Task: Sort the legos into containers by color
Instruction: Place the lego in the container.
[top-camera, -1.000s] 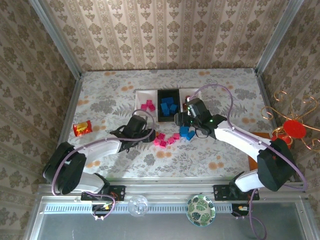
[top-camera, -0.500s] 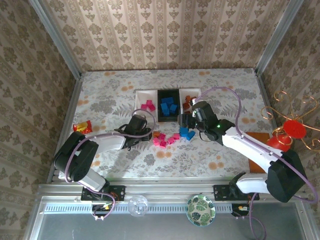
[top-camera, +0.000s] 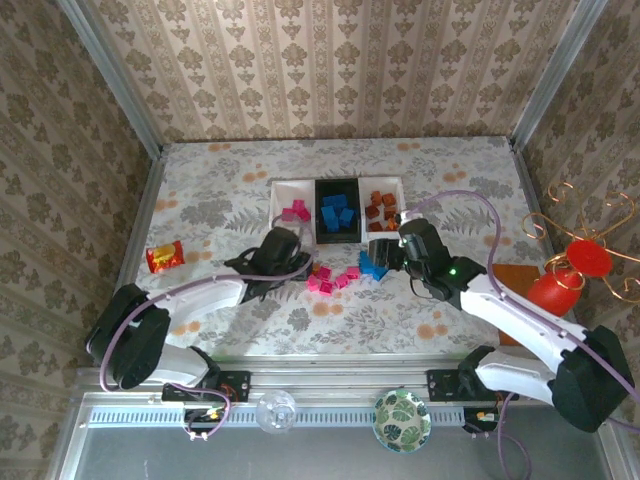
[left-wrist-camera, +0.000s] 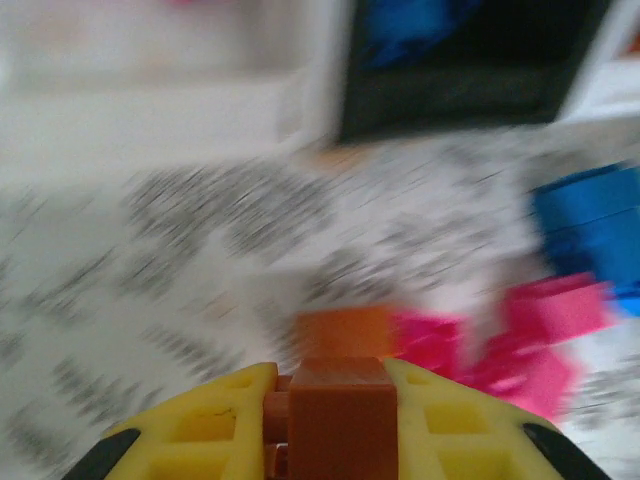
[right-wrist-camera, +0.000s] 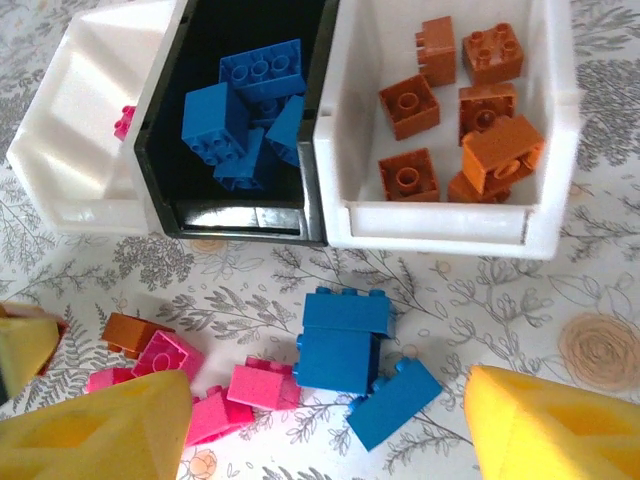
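The orange-brown lego matches the color of the legos in the tray with orange-brown legos, so the left gripper will next rise and carry it outward, past the black tray (right-wrist-camera: 240, 218), over that tray.
My left gripper (left-wrist-camera: 338, 385) is shut on an orange-brown lego (left-wrist-camera: 340, 420) just above the table. A second orange-brown lego (left-wrist-camera: 345, 335) lies just ahead of it, beside pink legos (left-wrist-camera: 545, 320). From above, the left gripper (top-camera: 300, 265) sits at the left end of the loose pile. My right gripper (right-wrist-camera: 325, 420) hangs open over three blue legos (right-wrist-camera: 340, 345), with pink ones (right-wrist-camera: 255, 385) to their left. The three joined containers stand behind: the left white tray (right-wrist-camera: 85, 170) with pink, the black tray (right-wrist-camera: 240, 218) with blue, the right white tray (right-wrist-camera: 435, 225) with orange-brown.
A red-orange snack packet (top-camera: 164, 257) lies at the table's left edge. A red ornament (top-camera: 585, 258) with gold wire stands off the right side. A patterned cup (top-camera: 401, 420) and a glass (top-camera: 276, 410) sit on the near rail.
My left gripper has closed on the orange-brown lego at the pile's left end. My right arm has drawn back from the right white tray to above the blue legos.
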